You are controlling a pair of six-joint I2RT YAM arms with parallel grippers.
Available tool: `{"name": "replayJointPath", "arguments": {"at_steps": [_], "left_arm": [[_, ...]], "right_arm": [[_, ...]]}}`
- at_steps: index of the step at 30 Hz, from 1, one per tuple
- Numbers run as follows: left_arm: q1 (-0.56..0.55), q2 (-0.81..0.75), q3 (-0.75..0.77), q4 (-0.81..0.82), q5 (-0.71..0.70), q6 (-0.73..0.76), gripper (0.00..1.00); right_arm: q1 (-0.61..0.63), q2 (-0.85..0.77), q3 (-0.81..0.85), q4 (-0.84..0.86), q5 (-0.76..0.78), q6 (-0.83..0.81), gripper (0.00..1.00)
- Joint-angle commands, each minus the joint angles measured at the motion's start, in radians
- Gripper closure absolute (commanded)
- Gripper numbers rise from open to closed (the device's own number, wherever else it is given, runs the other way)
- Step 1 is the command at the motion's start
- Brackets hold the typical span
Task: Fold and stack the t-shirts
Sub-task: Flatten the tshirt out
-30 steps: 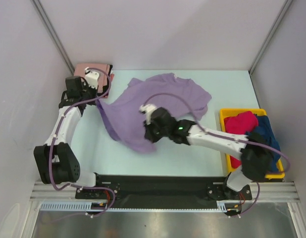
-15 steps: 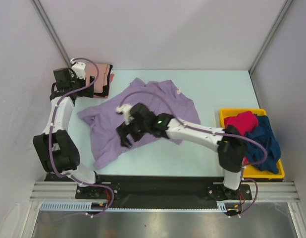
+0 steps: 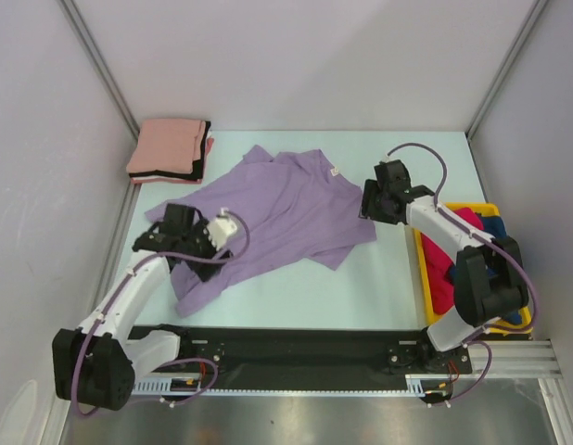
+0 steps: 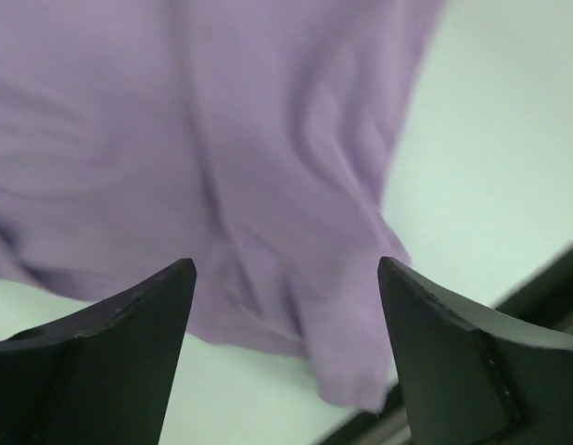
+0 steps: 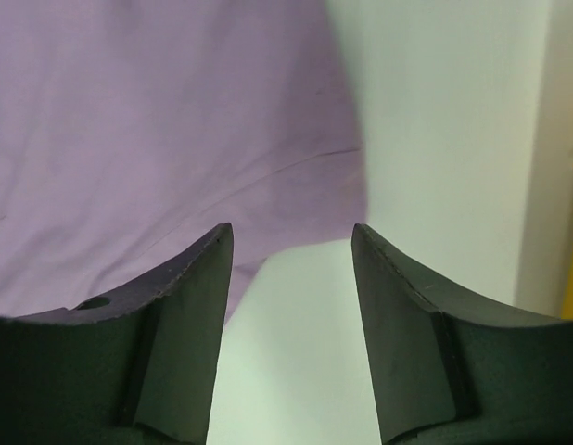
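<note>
My left gripper lowers its open fingers back onto the t-shirt's near hem corner (image 3: 194,298) (image 4: 347,357) next, since that corner sticks out below it and back toward the base bar.
A lavender purple t-shirt (image 3: 282,213) lies spread out in the middle of the table. My left gripper (image 3: 210,260) hovers over its front left part. In the left wrist view that gripper (image 4: 286,278) is open, with purple cloth (image 4: 268,148) below the fingers and nothing between them. My right gripper (image 3: 370,209) hangs at the shirt's right edge. In the right wrist view it (image 5: 291,236) is open over bare table, with the shirt's edge (image 5: 157,120) just ahead. A folded salmon pink t-shirt (image 3: 168,146) lies on a black one in the back left corner.
A yellow bin (image 3: 419,246) stands at the right edge with a red t-shirt (image 3: 441,278) in it, partly hidden by my right arm. Grey walls enclose the table on three sides. The black base rail (image 3: 286,345) runs along the front.
Both grippers opened and let go of the purple shirt, which now lies flat. The left arm swung from the back left stack to the front left. The right arm drew back to the right.
</note>
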State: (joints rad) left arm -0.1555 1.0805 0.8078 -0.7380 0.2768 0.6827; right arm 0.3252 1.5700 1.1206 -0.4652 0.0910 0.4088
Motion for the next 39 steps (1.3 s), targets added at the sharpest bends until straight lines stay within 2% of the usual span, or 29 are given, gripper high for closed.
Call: {"name": "replayJointPath", "arguments": {"at_steps": [1, 8, 10, 13, 14, 15, 16, 17, 18, 19, 20, 21, 24, 27, 32, 33, 37, 38, 39], "left_arm": [[-0.068, -0.065, -0.128, -0.112, -0.154, 0.123, 0.14], [-0.162, -0.018, -0.278, 0.038, -0.303, 0.094, 0.09], [-0.168, 0.013, -0.28, 0.029, -0.289, 0.071, 0.09], [-0.177, 0.01, -0.314, 0.046, -0.326, 0.081, 0.17], [-0.177, 0.009, -0.321, 0.06, -0.336, 0.084, 0.22], [-0.177, 0.004, -0.318, 0.055, -0.344, 0.084, 0.35], [-0.177, -0.007, -0.306, 0.043, -0.341, 0.083, 0.41], [-0.177, -0.013, -0.291, 0.011, -0.337, 0.08, 0.47], [-0.177, -0.024, -0.253, -0.001, -0.334, 0.072, 0.61], [-0.177, -0.045, -0.233, -0.014, -0.338, 0.072, 0.69], [-0.177, -0.057, -0.201, -0.023, -0.346, 0.068, 0.92], [-0.177, -0.07, -0.185, -0.023, -0.355, 0.064, 0.98], [-0.176, -0.111, -0.127, -0.032, -0.392, 0.063, 1.0], [-0.17, -0.142, -0.028, -0.044, -0.459, 0.078, 1.0], [-0.06, -0.183, 0.177, -0.041, -0.496, 0.126, 1.0], [-0.017, -0.189, 0.244, -0.038, -0.498, 0.133, 1.0], [0.034, -0.179, 0.445, -0.061, -0.516, 0.164, 1.0], [0.04, -0.171, 0.544, -0.078, -0.515, 0.169, 1.0], [0.039, -0.156, 0.594, -0.093, -0.515, 0.167, 1.0]], "right_arm": [[-0.049, 0.079, 0.024, 0.005, 0.013, -0.024, 0.41], [-0.078, 0.212, 0.057, -0.004, -0.025, -0.038, 0.42], [-0.075, 0.231, 0.061, -0.012, -0.03, -0.034, 0.44], [-0.06, 0.231, 0.041, 0.014, -0.065, -0.03, 0.53], [-0.06, 0.235, 0.039, 0.017, -0.069, -0.03, 0.65], [-0.055, 0.24, 0.039, 0.014, -0.07, -0.028, 0.72], [-0.058, 0.24, 0.039, 0.01, -0.07, -0.024, 0.78], [-0.06, 0.239, 0.038, 0.013, -0.082, -0.021, 0.89], [-0.063, 0.226, 0.035, 0.013, -0.091, -0.019, 0.94], [-0.067, 0.219, 0.028, 0.014, -0.121, -0.015, 1.0], [-0.067, 0.19, 0.025, 0.014, -0.123, -0.013, 1.0], [-0.074, 0.174, 0.024, 0.011, -0.122, -0.011, 1.0], [-0.095, 0.078, 0.025, -0.018, -0.125, -0.005, 1.0], [-0.095, -0.025, 0.086, -0.122, -0.093, -0.021, 1.0], [-0.101, -0.303, 0.215, -0.334, 0.016, -0.03, 1.0], [-0.104, -0.333, 0.276, -0.396, 0.027, -0.027, 1.0], [-0.106, -0.442, 0.506, -0.535, 0.041, -0.021, 1.0], [-0.106, -0.462, 0.557, -0.561, 0.045, -0.022, 1.0], [-0.106, -0.467, 0.681, -0.608, 0.052, -0.024, 1.0]]}}
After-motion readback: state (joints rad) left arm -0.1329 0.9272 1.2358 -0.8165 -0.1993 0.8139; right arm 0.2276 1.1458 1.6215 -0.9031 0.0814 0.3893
